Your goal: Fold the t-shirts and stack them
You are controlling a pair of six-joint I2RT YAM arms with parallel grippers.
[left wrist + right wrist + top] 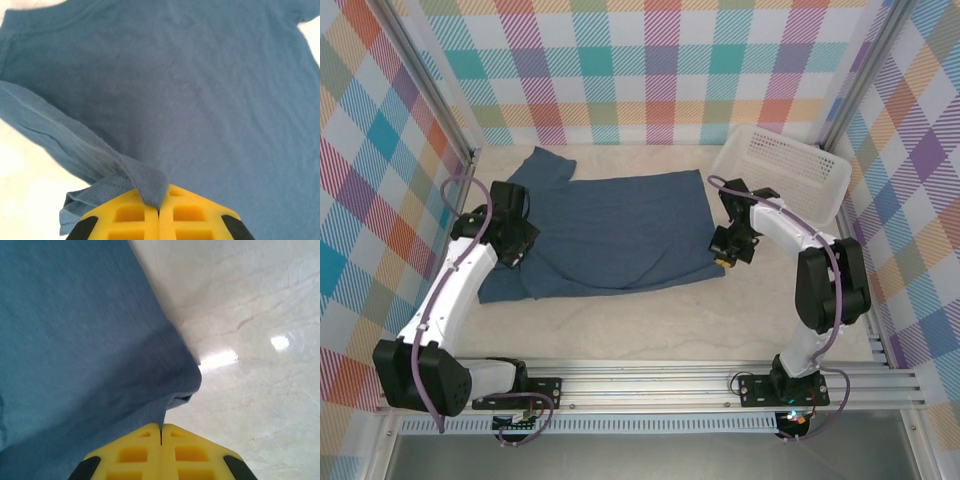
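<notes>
Next I should lower the pinched fold in my left gripper onto the shirt's flat cloth (544, 262) (172, 152) and release it there, because that hemmed edge hangs above the spread body.
A slate-blue t-shirt (610, 232) lies spread across the middle of the table, one sleeve pointing to the back left. My left gripper (516, 250) sits at the shirt's left side, shut on a hemmed edge of the t-shirt (142, 182) that is lifted above the flat cloth. My right gripper (724, 254) is at the shirt's near right corner. Its yellow jaws are shut on that corner of the t-shirt (165, 410), which hangs raised over the marbled table top (260, 340).
A white mesh basket (782, 172) stands tilted at the back right, close behind the right arm. Checked walls close in the table on three sides. A metal rail (660, 385) runs along the near edge.
</notes>
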